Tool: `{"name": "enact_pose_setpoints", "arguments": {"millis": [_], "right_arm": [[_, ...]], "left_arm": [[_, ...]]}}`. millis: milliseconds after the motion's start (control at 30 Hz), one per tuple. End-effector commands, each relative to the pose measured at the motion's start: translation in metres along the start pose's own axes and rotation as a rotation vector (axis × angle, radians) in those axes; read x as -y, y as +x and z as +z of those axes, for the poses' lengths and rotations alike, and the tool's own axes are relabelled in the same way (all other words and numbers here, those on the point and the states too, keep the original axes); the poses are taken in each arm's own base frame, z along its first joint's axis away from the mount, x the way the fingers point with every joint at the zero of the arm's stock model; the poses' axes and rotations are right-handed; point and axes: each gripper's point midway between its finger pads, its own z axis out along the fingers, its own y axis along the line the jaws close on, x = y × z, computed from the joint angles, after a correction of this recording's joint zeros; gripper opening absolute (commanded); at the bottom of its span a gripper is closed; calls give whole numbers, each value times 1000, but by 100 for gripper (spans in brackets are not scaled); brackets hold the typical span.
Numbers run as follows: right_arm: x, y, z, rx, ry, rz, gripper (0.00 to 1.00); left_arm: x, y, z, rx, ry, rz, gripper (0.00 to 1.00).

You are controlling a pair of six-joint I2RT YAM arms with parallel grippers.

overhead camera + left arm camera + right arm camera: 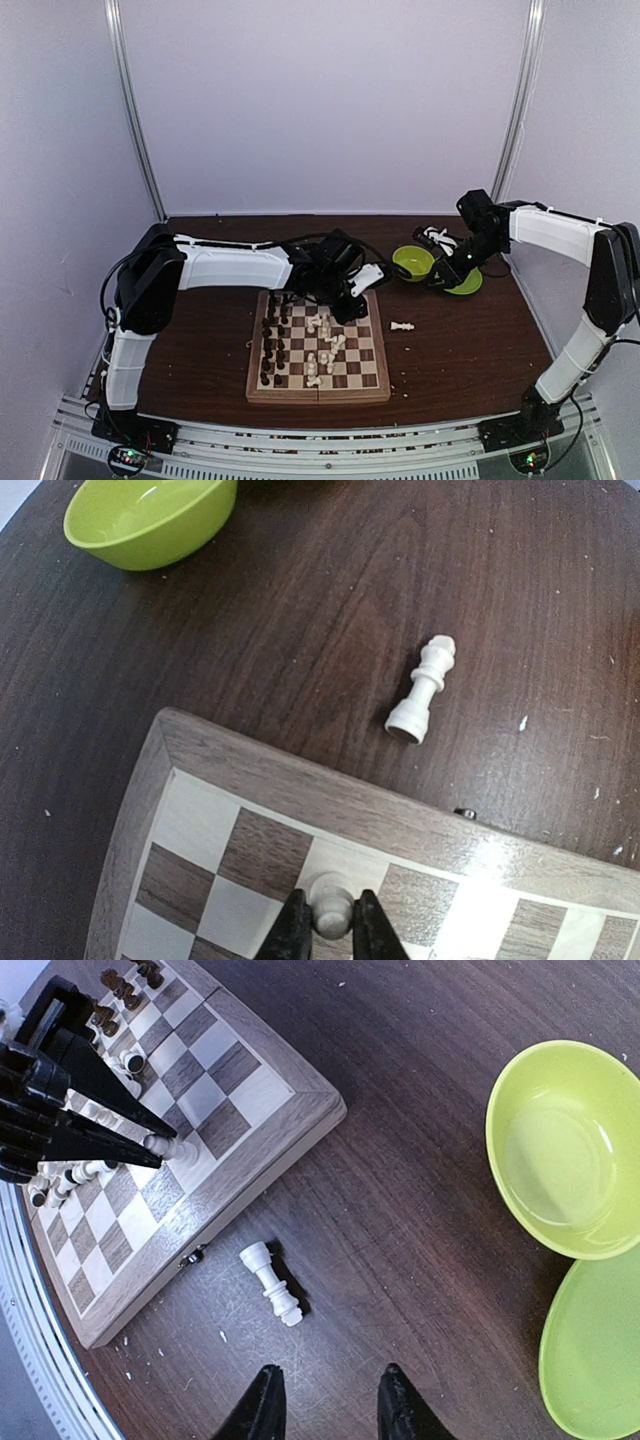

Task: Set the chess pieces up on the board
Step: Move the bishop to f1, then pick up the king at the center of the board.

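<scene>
The fallen piece lies below and to the left in the top view, so my right gripper will next move down that way onto the piece's head end, which faces my open fingers.
The board lies in the middle of the table, with dark pieces lined along its left side and white pieces scattered mid-board. My left gripper is over the board's far right corner. In the left wrist view it is shut on a white pawn at a cream square in the edge row. Another white piece lies on its side on the table beside the board. In the right wrist view my right gripper is open and empty, just short of that fallen piece.
A green bowl and a green plate sit at the back right, by the right gripper. White crumbs dot the table near the board's right edge.
</scene>
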Motion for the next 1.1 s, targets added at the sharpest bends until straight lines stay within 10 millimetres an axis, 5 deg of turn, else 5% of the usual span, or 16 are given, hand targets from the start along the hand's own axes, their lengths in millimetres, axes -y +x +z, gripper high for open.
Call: {"name": "enact_pose_setpoints", "arguments": {"millis": [0, 333, 533, 700, 867, 1067], "right_arm": [[0, 2, 1, -12, -21, 4, 32], [-1, 4, 3, -18, -30, 7, 32], [-2, 3, 2, -16, -30, 6, 32], [-1, 3, -2, -17, -18, -2, 33], [3, 9, -8, -41, 49, -103, 38], [-15, 42, 22, -208, 110, -330, 47]], "left_arm": [[1, -10, 5, 37, 17, -8, 14], [4, -6, 6, 31, 29, -9, 18], [-3, -10, -7, 38, -16, -2, 39], [-8, -25, -37, 78, -63, 49, 54], [-1, -41, -76, 151, -59, 81, 58], [-9, -51, -137, 270, -161, 43, 59]]}}
